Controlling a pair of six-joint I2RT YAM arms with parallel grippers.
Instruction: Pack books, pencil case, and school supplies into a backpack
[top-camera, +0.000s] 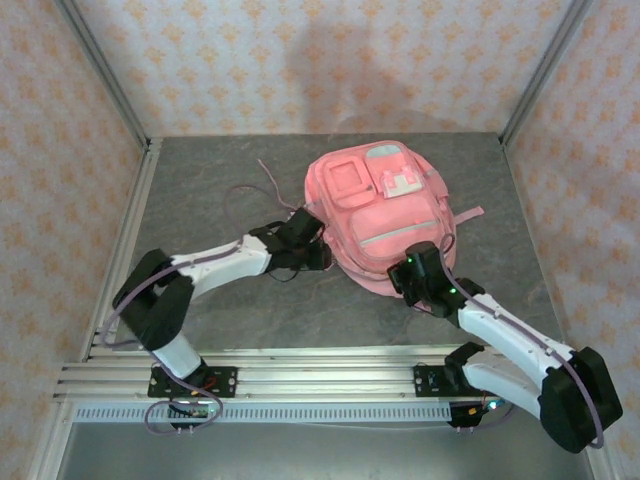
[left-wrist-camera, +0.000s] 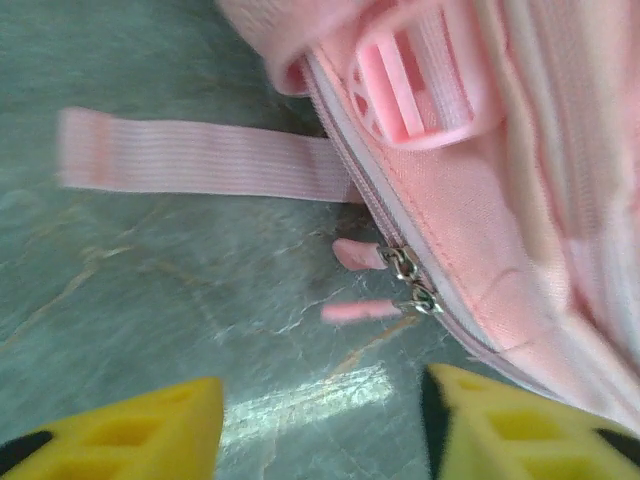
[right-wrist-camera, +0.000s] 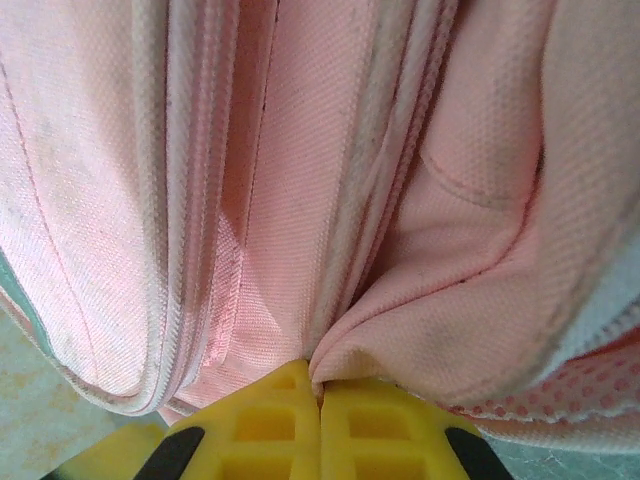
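My right gripper is to pull the fold sideways next, toward the bare tabletop between both grippers, and release it there, because the pink backpack (top-camera: 385, 215) is crooked.
The pink backpack (top-camera: 385, 215) lies flat mid-table with its front pockets facing up. My left gripper (top-camera: 318, 246) is at its left edge and is open (left-wrist-camera: 322, 400) over bare table. Two pink zipper pulls (left-wrist-camera: 360, 311) sit side by side on the closed zipper just beyond the fingers, nothing between them. My right gripper (top-camera: 400, 274) is at the backpack's near edge, shut (right-wrist-camera: 320, 385) on a fold of the pink fabric (right-wrist-camera: 480, 300) beside a zipper seam. The books, pencil case and small supplies are out of view.
A loose pink strap (left-wrist-camera: 200, 157) lies flat on the grey table (top-camera: 210, 300) left of the bag, with a pink plastic buckle (left-wrist-camera: 410, 90) above the zipper. Another strap (top-camera: 470, 214) trails off the right side. Patterned walls and metal posts enclose the table.
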